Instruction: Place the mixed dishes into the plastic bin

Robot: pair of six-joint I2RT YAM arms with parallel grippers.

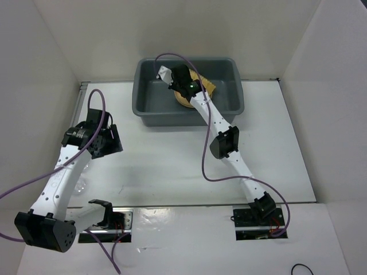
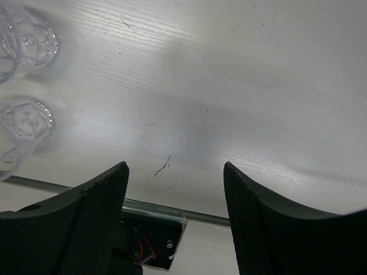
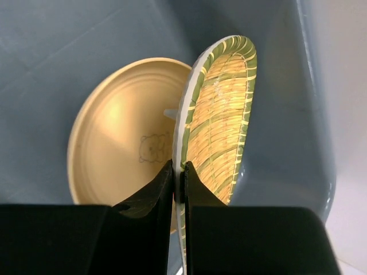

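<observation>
The robot will next lower the tray deeper into the bin with its right gripper, and then let go of the tray's rim.
The dark grey plastic bin (image 1: pixel 241 100) stands at the back middle of the table. My right gripper (image 1: pixel 184 87) reaches into it, shut on the rim of the yellow ribbed bamboo-look tray (image 3: pixel 221 123), held on edge above the bin floor (image 3: pixel 86 51). The tray shows in the top view (image 1: pixel 206 85) too. A round yellow-orange plate (image 3: pixel 120 132) lies in the bin behind it, also seen from above (image 1: pixel 183 102). My left gripper (image 2: pixel 175 166) is open and empty over bare table at the left (image 1: pixel 106 140). Two clear glass cups (image 2: pixel 26 43) (image 2: pixel 26 123) stand to its left.
White walls enclose the table on the left, back and right. A metal strip and a base-mount opening (image 2: pixel 152 238) lie at the near table edge. Purple cables (image 1: pixel 206 160) loop off both arms.
</observation>
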